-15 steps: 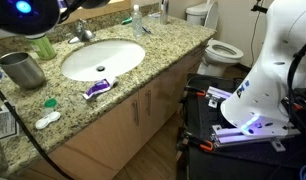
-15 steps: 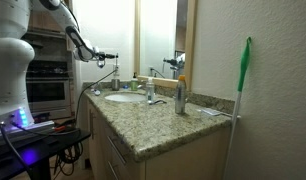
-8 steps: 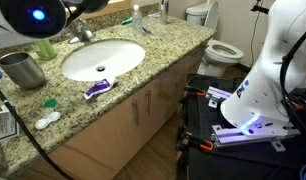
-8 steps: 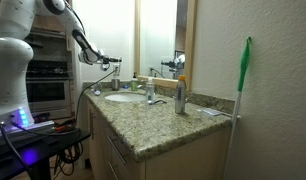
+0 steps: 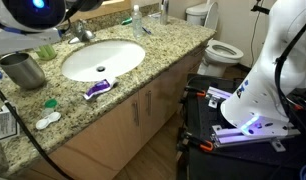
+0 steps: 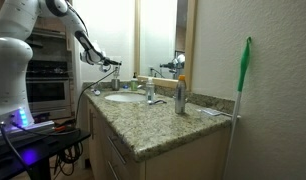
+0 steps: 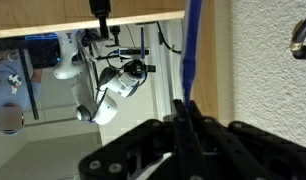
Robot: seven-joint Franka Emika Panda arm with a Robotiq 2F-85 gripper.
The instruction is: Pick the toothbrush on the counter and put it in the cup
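Note:
Next, my gripper lowers toward the cup's opening [image 5: 16,59] and releases the thin blue toothbrush inside, since the grey metal cup stands upright below my gripper.
My gripper [image 7: 185,125] is shut on the thin blue toothbrush [image 7: 192,50], which sticks up from between the fingers in the wrist view. In an exterior view the gripper [image 5: 81,8] hangs high over the back of the counter, above the cup and to the left of the faucet. The grey metal cup [image 5: 23,70] stands upright on the granite counter left of the sink. In an exterior view the gripper [image 6: 108,63] is in the air above the counter. The toothbrush shows as a thin stick at the gripper's tip in one exterior view, but can't be seen in the other.
A white oval sink [image 5: 101,58] with a faucet [image 5: 83,32] sits in the counter. A purple-and-white tube [image 5: 97,88] lies at the sink's front edge. A clear bottle with a white top [image 5: 136,15] stands at the back. A toilet [image 5: 218,45] stands past the counter's end.
The arm has shifted a little with the toothbrush held: the gripper moved slightly along above the counter and came down. The items on the counter have not moved.

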